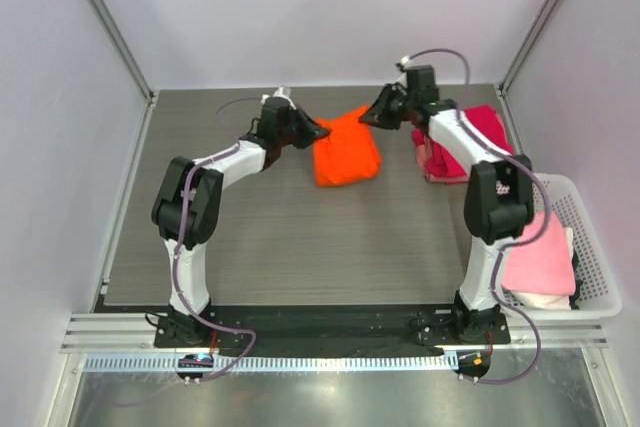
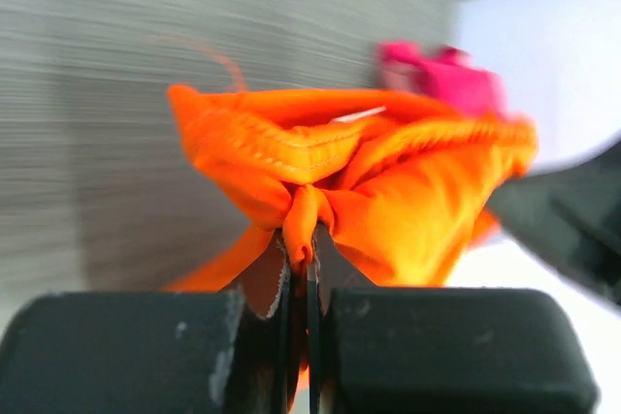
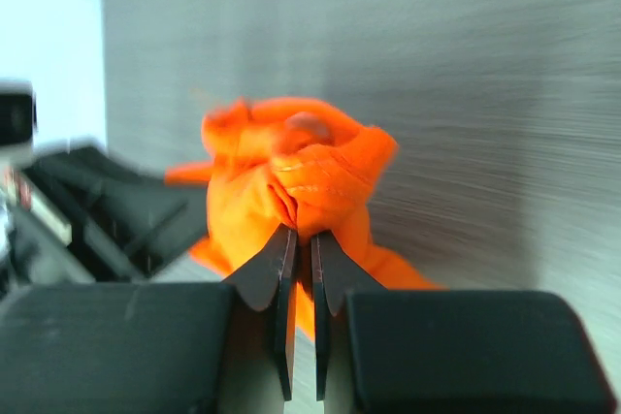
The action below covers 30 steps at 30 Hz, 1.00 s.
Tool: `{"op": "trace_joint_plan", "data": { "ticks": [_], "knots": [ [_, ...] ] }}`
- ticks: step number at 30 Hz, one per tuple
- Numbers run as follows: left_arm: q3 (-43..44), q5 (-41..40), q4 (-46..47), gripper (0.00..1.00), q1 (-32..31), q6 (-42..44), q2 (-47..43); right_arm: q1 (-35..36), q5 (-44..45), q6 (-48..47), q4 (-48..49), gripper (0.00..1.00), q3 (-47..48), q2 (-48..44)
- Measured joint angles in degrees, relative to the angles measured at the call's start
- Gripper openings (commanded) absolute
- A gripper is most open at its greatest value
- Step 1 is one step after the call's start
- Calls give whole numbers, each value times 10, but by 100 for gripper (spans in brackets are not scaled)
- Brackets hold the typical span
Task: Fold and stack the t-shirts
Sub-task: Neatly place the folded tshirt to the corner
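My right gripper carries the orange t-shirt's corner over the pile's wall-side edge [image 1: 499, 125] and releases it next, since the magenta-red pile lies to its right in the top view.
The bright orange t-shirt [image 1: 346, 150] hangs bunched from both grippers above the back middle of the table. My left gripper [image 1: 320, 131] is shut on its left edge; the pinched cloth [image 2: 303, 220] bulges above the closed fingers. My right gripper [image 1: 366, 118] is shut on its upper right corner, with a wad of orange cloth [image 3: 312, 186] between the fingers. A magenta-red t-shirt [image 1: 490, 125] lies on a pale pink one [image 1: 437, 162] at the back right, partly behind the right arm. Pale pink shirts [image 1: 538, 257] lie in the basket.
A white lattice basket [image 1: 587, 237] stands at the right edge of the table beside the right arm's base. Grey walls and metal posts close in the back and sides. The magenta pile also shows blurred in the left wrist view [image 2: 441, 75].
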Motion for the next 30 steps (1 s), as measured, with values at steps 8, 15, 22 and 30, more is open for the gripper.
{"op": "trace_joint_plan", "data": {
  "ticks": [8, 15, 22, 30],
  "knots": [
    [76, -77, 58, 0, -149, -4, -30, -163, 19, 2, -55, 1, -44, -171],
    [281, -101, 72, 0, -234, -22, 83, -280, 60, -2, -114, 1, -44, -216],
    [468, -121, 73, 0, -266, -68, 268, -362, 84, -17, -144, 1, -35, -208],
    [630, -190, 101, 4, -276, -126, 430, -383, 79, -30, -150, 1, 20, -111]
  ]
}}
